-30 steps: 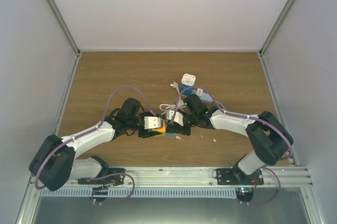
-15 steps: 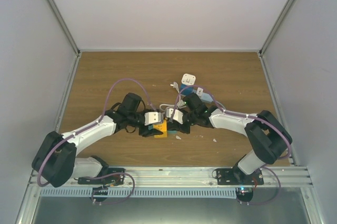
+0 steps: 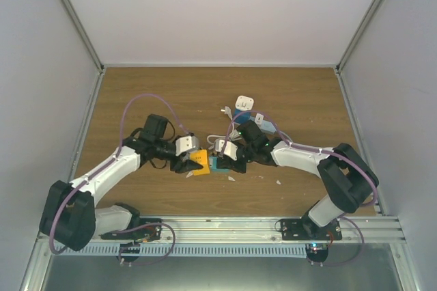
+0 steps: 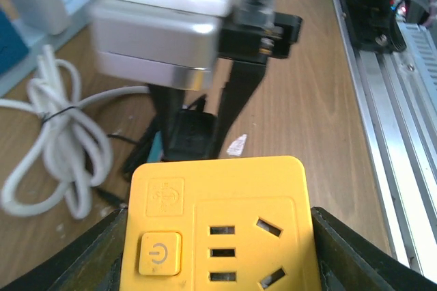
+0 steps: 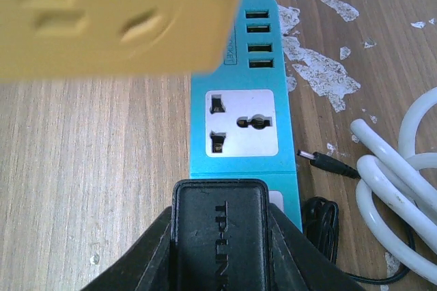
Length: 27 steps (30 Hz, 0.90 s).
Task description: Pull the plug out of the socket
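Note:
The left gripper moves outward and to the left in the top view, down onto the table's far corner and releases next, since the socket's slots are empty.
My left gripper (image 4: 218, 236) is shut on the yellow socket cube (image 4: 218, 195), one finger on each side. The cube's face shows a power button and empty slots. In the top view the yellow socket (image 3: 200, 162) is held above the left part of a blue power strip (image 3: 217, 164), with a small gap to my right gripper (image 3: 229, 158). My right gripper (image 5: 220, 250) is shut on the black plug (image 5: 220, 229), which sits over the near end of the blue strip (image 5: 242, 86). The yellow socket (image 5: 116, 11) hovers blurred at the upper left of the right wrist view.
A coiled white cable (image 5: 403, 168) and a loose black barrel connector (image 5: 328, 163) lie right of the strip. A white charger (image 3: 244, 104) and a pale blue strip (image 3: 263, 126) lie further back. Paint flecks dot the wood. A metal rail (image 3: 225, 226) runs along the near edge.
My left gripper has drawn up and a little to the left with the yellow socket, which has come away from the blue strip. The right arm has stayed put.

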### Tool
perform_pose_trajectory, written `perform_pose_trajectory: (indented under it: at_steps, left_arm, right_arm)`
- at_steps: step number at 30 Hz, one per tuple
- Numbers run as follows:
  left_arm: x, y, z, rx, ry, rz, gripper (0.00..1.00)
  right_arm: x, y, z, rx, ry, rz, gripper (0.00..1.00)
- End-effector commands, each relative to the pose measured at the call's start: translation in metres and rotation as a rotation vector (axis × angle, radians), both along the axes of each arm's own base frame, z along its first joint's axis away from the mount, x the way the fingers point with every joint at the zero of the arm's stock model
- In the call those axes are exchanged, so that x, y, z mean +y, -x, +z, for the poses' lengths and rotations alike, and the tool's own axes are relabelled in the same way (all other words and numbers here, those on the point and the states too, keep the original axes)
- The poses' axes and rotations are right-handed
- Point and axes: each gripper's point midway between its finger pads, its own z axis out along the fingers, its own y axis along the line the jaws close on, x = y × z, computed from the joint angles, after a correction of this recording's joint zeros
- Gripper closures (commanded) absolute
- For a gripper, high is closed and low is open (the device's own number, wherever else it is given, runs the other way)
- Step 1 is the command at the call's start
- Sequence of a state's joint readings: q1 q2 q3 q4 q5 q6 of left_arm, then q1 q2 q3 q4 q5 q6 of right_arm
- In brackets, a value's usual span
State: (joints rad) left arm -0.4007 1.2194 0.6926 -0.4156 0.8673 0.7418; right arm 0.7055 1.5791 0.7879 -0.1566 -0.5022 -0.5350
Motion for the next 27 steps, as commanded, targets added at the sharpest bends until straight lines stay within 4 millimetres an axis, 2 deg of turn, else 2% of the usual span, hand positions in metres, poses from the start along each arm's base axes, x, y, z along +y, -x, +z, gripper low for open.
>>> perform_pose_trajectory:
  at_steps: [1, 4, 9, 15, 21, 27]
  left_arm:
    - [0.015, -0.018, 0.037, 0.013, 0.069, 0.060, 0.66]
    - [0.031, -0.039, 0.046, 0.054, 0.077, 0.156, 0.66]
    - [0.059, -0.076, 0.056, 0.112, 0.098, 0.296, 0.65]
    - [0.086, -0.115, 0.067, 0.132, 0.128, 0.412, 0.64]
    - [0.128, -0.157, 0.067, 0.209, 0.153, 0.573, 0.62]
    - [0.178, -0.199, 0.067, 0.279, 0.198, 0.717, 0.60]
  right_arm:
    - [-0.032, -0.004, -0.038, 0.045, 0.190, -0.094, 0.95]
    - [-0.029, -0.006, -0.031, 0.042, 0.176, -0.090, 0.90]
    - [-0.023, -0.009, -0.020, 0.033, 0.153, -0.082, 0.77]
    - [-0.019, -0.010, -0.011, 0.019, 0.129, -0.067, 0.52]
    - [-0.013, -0.010, 0.004, -0.001, 0.091, -0.050, 0.36]
    - [-0.015, -0.007, 0.018, -0.030, 0.075, -0.035, 0.27]
